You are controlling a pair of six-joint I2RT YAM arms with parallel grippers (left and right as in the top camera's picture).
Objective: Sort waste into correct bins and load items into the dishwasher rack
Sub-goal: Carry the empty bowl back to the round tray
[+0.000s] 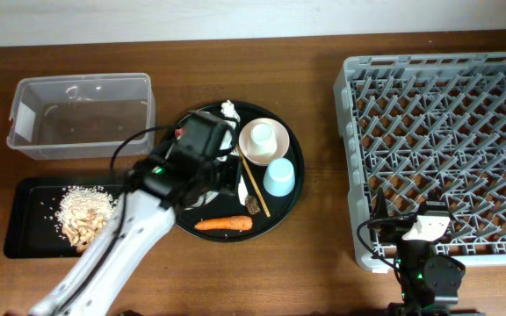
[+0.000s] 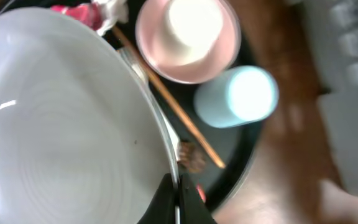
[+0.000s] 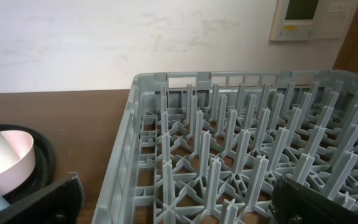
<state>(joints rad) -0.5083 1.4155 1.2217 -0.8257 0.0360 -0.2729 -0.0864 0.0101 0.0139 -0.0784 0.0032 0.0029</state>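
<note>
The plate is still hanging above the tray, so next my left gripper will lower it onto the black tray (image 1: 213,204) beside the fork and let go of the plate's rim.
My left gripper (image 2: 178,194) is shut on the rim of the round pale grey plate (image 2: 61,124), over the round black tray (image 1: 290,197). In the overhead view the gripper (image 1: 227,189) and its arm hide most of the plate. On that tray are the cream-pink bowl (image 1: 263,139), the light blue cup (image 1: 279,177), the chopsticks (image 1: 255,187), the carrot (image 1: 223,224), the dark lump (image 1: 252,205), the white tissue (image 1: 229,109) and the red wrapper (image 2: 73,11). The fork (image 2: 135,62) lies along the plate's edge. My right gripper (image 3: 179,205) is open and empty above the near-left corner of the dishwasher rack (image 1: 446,149).
The clear tub (image 1: 82,114) stands at the back left. The shallow black tray (image 1: 25,219) in front of it holds rice and scraps (image 1: 86,215). The right arm (image 1: 424,254) sits at the rack's front edge.
</note>
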